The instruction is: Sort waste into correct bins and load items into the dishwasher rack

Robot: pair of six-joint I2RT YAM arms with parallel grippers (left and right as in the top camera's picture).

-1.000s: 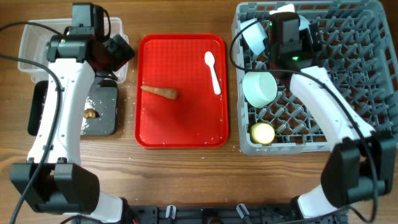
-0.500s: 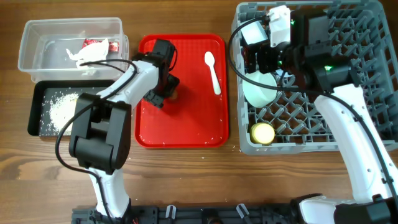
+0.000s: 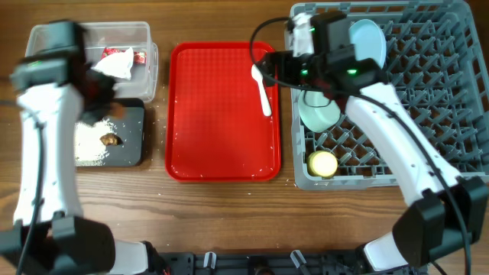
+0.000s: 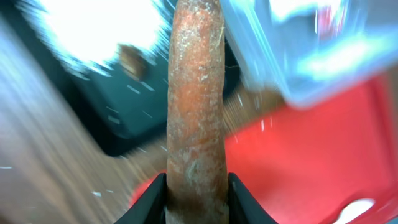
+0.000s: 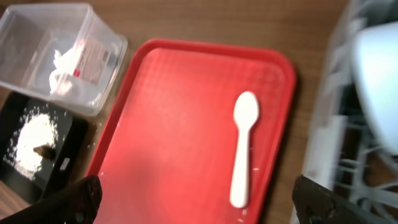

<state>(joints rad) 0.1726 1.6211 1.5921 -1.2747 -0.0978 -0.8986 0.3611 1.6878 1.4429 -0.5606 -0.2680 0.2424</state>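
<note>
I will next lower the open fingers of my right gripper close to the red tray, astride the handle just behind the bowl, because the white spoon (image 3: 262,88) lies flat below.
My left gripper (image 4: 196,190) is shut on the orange-brown carrot piece (image 4: 194,106), which sticks straight out between its fingers. In the overhead view that gripper (image 3: 98,90) is blurred at the edge of the black bin (image 3: 130,153), beside the clear bin (image 3: 46,42). Rice and a brown lump (image 3: 111,140) lie in the black bin. Wrapper scraps (image 3: 114,61) lie in the clear bin. My right gripper (image 3: 267,67) (image 5: 202,202) hangs open over the white spoon (image 3: 262,88) (image 5: 244,146) on the red tray. The dishwasher rack (image 3: 428,107) holds the blue plate (image 3: 368,42), a pale bowl (image 3: 319,113) and the yellow cup (image 3: 322,163).
The flat red tray (image 3: 221,122) lies between the bins and the rack, with only the spoon on it. Loose rice grains dot the wood near the black bin. The rack's right half is rows of bare pegs.
The carrot piece has left the red tray in my left gripper, which swung left to the bins. My right arm came out of the rack to hang over the spoon.
</note>
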